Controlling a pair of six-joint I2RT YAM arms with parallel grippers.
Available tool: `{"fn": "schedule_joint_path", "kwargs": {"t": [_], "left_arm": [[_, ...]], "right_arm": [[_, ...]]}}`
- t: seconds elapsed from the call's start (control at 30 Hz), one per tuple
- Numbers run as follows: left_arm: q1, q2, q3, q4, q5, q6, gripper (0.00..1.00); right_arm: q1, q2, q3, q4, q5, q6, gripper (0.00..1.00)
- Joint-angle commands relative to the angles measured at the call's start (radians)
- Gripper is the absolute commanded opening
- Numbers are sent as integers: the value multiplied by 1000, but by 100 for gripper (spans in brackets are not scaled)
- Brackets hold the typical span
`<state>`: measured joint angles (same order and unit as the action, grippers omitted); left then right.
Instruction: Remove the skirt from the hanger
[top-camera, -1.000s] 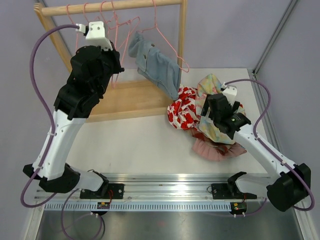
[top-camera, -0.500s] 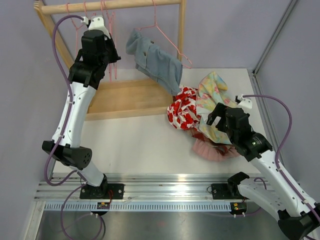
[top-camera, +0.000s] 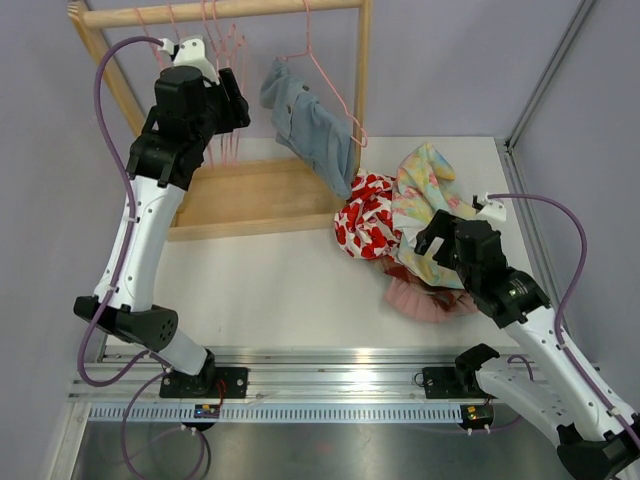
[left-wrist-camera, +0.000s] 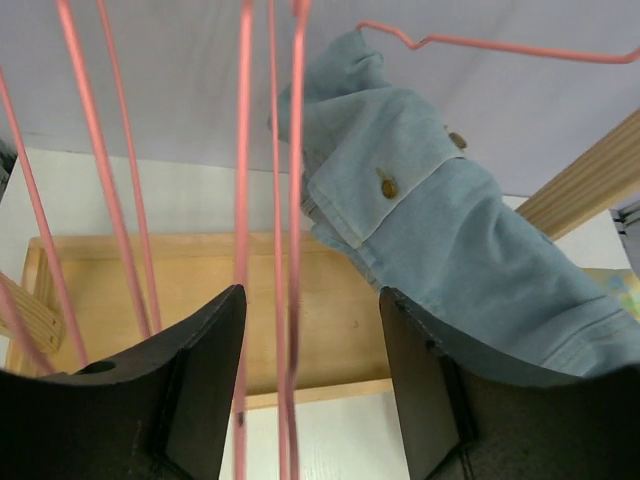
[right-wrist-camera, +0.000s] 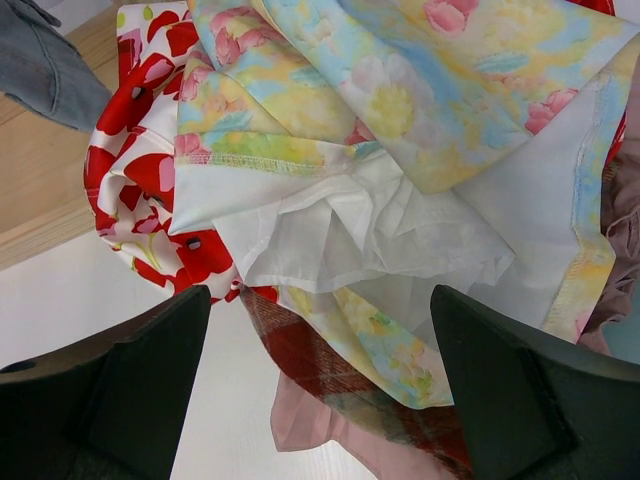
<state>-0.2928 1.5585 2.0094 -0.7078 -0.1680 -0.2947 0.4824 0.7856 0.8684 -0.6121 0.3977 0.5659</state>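
The skirt hanger's pink bar (top-camera: 343, 104) (left-wrist-camera: 530, 45) is bare and slanted next to the post, so I will move my left gripper to the right in the top view next and close on the bar.
A light blue denim skirt (top-camera: 312, 125) hangs crumpled on a pink wire hanger (top-camera: 332, 82) from the wooden rail (top-camera: 250, 10). In the left wrist view the skirt (left-wrist-camera: 440, 220) is up and to the right, with the hanger (left-wrist-camera: 480, 42) above it. My left gripper (top-camera: 235, 108) is raised just left of the skirt, among several empty pink hangers (top-camera: 222, 45). It (left-wrist-camera: 312, 295) is open, and thin pink wires (left-wrist-camera: 285, 250) run loose between its fingers. My right gripper (top-camera: 432, 238) hovers open over a heap of clothes; it (right-wrist-camera: 320, 295) holds nothing.
The rack's wooden base (top-camera: 260, 195) lies under the hangers, with an upright post (top-camera: 365, 70) right of the skirt. The heap at the right holds a red-and-white floral piece (top-camera: 362, 225), a pastel floral one (top-camera: 425, 185) and a pink one (top-camera: 425, 300).
My left gripper has opened from shut, and its arm has shifted among the hangers. The skirt's hanger has swung a little. The right arm has drawn back toward the near right.
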Motion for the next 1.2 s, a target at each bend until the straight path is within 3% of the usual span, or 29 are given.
{"fn": "schedule_joint_path", "kwargs": {"t": [0.0,0.23,0.7,0.77,0.83,0.87,0.9,1.17], "left_arm": [[-74,-43,112,24,-43,21,60],[-239,109,307,-10,-91,16,63],[-362,370,336,208,-59,-55,62],[-370,397,348,209,-79,-60,52],[-371,397,344,208,-105,-70,16],[-371,394,336,209,-114,-73,4],[-373,390,324,211,-128,-77,0],[-387,315,362,165,-159,-14,0]], "right_arm": [[1,-40,-11,-1,-14,6,99],[2,-54,-9,-18,-17,3,100],[2,-124,20,-110,-40,2,99],[2,-129,24,-126,-37,2,99],[1,-140,30,-130,-36,-1,100],[1,-144,32,-130,-37,-1,99],[1,-144,34,-130,-37,-1,100],[1,-94,55,-42,-140,-38,100]]}}
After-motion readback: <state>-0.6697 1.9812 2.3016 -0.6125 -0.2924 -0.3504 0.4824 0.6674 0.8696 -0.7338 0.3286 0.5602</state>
